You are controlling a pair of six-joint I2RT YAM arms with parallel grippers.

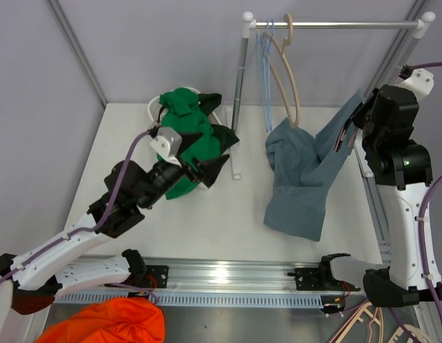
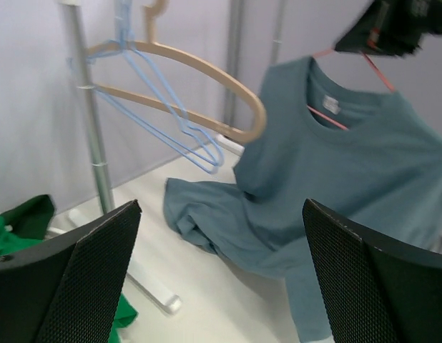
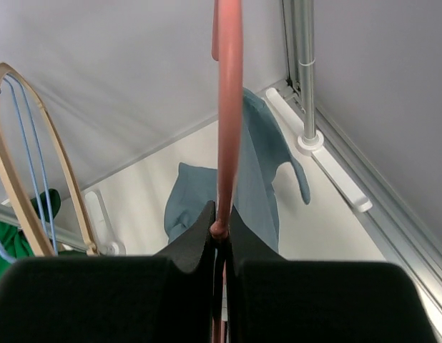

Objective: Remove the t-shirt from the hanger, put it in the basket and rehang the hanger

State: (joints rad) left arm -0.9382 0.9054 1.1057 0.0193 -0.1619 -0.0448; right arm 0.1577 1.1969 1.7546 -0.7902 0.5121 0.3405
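The left gripper moves back and across onto the near fold of the t-shirt's lower part (image 1: 295, 207) (image 2: 301, 277) next.
A grey-blue t-shirt (image 1: 307, 175) hangs on a red hanger (image 2: 350, 93), its lower part lying on the table. My right gripper (image 1: 357, 121) is shut on the hanger's hook (image 3: 227, 107) and holds it up at the right. In the left wrist view the shirt (image 2: 364, 171) shows with its collar over the hanger. My left gripper (image 1: 210, 170) is open and empty, to the left of the shirt, apart from it, its fingers (image 2: 71, 279) wide.
A clothes rail (image 1: 335, 25) at the back carries a wooden hanger (image 1: 289, 71) and a blue wire hanger (image 1: 266, 71). Green clothes (image 1: 189, 136) lie behind my left gripper. An orange cloth (image 1: 110, 321) lies below the table's front edge.
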